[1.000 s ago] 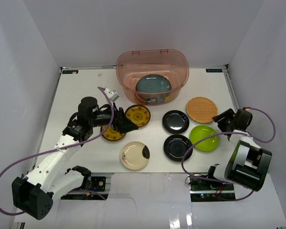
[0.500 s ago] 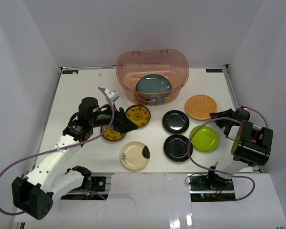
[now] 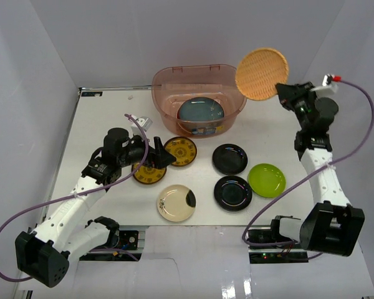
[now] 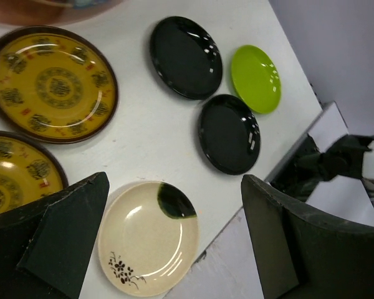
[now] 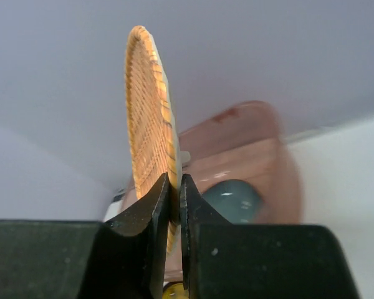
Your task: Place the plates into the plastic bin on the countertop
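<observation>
My right gripper crosses the bin's rim to its left in the top view next, lowers and releases, because the blue-grey plate [image 3: 201, 111] [image 5: 232, 199] lies below it that way.
My right gripper [image 3: 282, 92] [image 5: 174, 187] is shut on the rim of the woven orange-tan plate [image 3: 262, 74] [image 5: 148, 118], held up on edge in the air at the right end of the plastic bin [image 3: 199, 99] [image 5: 249, 168]. A blue-grey plate [image 3: 201, 111] [image 5: 232, 199] lies inside the bin. On the countertop [image 3: 100, 124] lie two yellow patterned plates [image 3: 179, 151] [image 3: 148, 174] [image 4: 53, 84], a cream plate with a black patch [image 3: 176, 203] [image 4: 148, 237], two black plates [image 3: 229, 159] [image 3: 232, 192] [image 4: 185, 56] [image 4: 229, 132] and a lime green plate [image 3: 266, 180] [image 4: 255, 78]. My left gripper [image 3: 162, 161] [image 4: 174, 243] hangs open over the yellow plates.
White walls close in the countertop at left, right and back. The front edge of the table [image 4: 237, 218] runs just beyond the cream plate. Purple cables [image 3: 62, 199] trail from both arms.
The right gripper has shut on the woven plate and lifted it from the countertop up to the bin's right end. The left arm has barely shifted.
</observation>
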Available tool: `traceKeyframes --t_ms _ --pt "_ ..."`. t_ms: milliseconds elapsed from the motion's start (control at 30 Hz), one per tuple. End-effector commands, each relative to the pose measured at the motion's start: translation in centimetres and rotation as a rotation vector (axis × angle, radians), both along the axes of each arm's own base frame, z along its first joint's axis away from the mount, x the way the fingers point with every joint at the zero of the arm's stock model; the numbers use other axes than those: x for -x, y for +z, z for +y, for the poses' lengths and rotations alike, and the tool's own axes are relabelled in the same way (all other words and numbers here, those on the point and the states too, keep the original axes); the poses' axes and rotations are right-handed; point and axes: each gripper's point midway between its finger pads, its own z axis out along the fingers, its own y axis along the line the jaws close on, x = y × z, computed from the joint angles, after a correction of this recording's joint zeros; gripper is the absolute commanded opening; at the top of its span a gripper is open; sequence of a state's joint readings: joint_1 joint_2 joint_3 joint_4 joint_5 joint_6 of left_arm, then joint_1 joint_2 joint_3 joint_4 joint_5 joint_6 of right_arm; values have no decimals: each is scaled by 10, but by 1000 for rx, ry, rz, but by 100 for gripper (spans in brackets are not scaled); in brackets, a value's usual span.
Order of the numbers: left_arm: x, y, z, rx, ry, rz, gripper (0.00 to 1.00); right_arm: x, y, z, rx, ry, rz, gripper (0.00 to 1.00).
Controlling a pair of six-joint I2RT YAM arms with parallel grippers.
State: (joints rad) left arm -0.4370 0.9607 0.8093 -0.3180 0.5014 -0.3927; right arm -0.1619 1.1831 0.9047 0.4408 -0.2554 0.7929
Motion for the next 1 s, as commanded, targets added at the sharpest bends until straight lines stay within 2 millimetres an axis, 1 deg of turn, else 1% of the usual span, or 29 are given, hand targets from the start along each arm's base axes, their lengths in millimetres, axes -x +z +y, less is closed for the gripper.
traceKeyframes --t_ms 0,33,67,100,133,167,200,233,267,300,333,367,400,467,500,533,567,600,633,667,700,733,767,800,833,867,900,933,967 --pt "-20 10 26 -38 189 -55 98 -21 15 76 117 171 16 8" --pt "-30 9 39 -61 283 -69 98 -43 11 89 146 184 57 8" --pt "-32 8 45 -60 334 -62 98 -50 7 112 168 230 77 8" --pt "-33 8 50 -62 369 -64 98 -59 2 124 174 258 100 8" --pt "-35 4 56 -73 403 -54 98 -77 -6 136 174 287 121 8" --pt "-38 -2 63 -86 460 -29 98 -80 -10 152 176 319 130 8" --pt "-40 -8 66 -97 481 -6 98 -93 -32 160 179 324 178 8" --pt "-42 -12 68 -103 498 12 98 -100 -27 168 186 333 168 8" --pt "-41 -19 70 -113 519 42 98 -102 -36 180 193 353 197 8" --pt "-43 -25 74 -101 556 69 98 -110 -58 187 198 371 243 8" --pt "-45 -27 79 -95 590 71 98 -113 -65 193 203 384 257 8" --pt "-46 -29 81 -83 614 77 98 -114 -67 203 210 400 260 8" --pt "-49 -32 88 -69 668 93 98 -118 -88 206 215 401 311 8" --pt "-50 -50 102 -79 745 142 98 -118 -101 214 220 418 335 8" --pt "-51 -56 108 -77 773 162 98 -120 -116 217 222 420 363 8" --pt "-50 -71 112 -78 795 209 98 -121 -122 218 221 417 377 8" --pt "-54 -78 124 -71 839 238 98 -121 -128 220 222 421 386 8" --pt "-53 -86 127 -58 843 276 98 -123 -139 219 227 407 410 11" --pt "-52 -96 133 -48 869 317 98 -123 -144 218 235 394 422 18" --pt "-51 -114 150 -53 924 363 98 -124 -152 219 248 389 435 25" --pt "-49 -124 156 -58 946 389 98 -122 -157 219 254 389 458 36" --pt "-44 -141 162 -74 969 433 98 -121 -159 219 273 388 464 57" --pt "-43 -148 171 -70 1007 456 98 -122 -153 217 289 367 450 64" --pt "-40 -153 166 -48 979 492 98 -118 -156 215 306 363 469 77" --pt "-36 -163 169 -48 996 521 98 -115 -151 217 317 359 459 83" --pt "-35 -166 169 -47 1003 525 98 -115 -147 214 335 344 445 89" --pt "-33 -170 170 -51 1010 534 98 -112 -133 213 339 342 419 97" --pt "-32 -173 172 -56 1021 539 98 -111 -126 212 343 340 401 100" --pt "-29 -177 172 -61 1024 551 98 -110 -120 211 358 340 387 96"
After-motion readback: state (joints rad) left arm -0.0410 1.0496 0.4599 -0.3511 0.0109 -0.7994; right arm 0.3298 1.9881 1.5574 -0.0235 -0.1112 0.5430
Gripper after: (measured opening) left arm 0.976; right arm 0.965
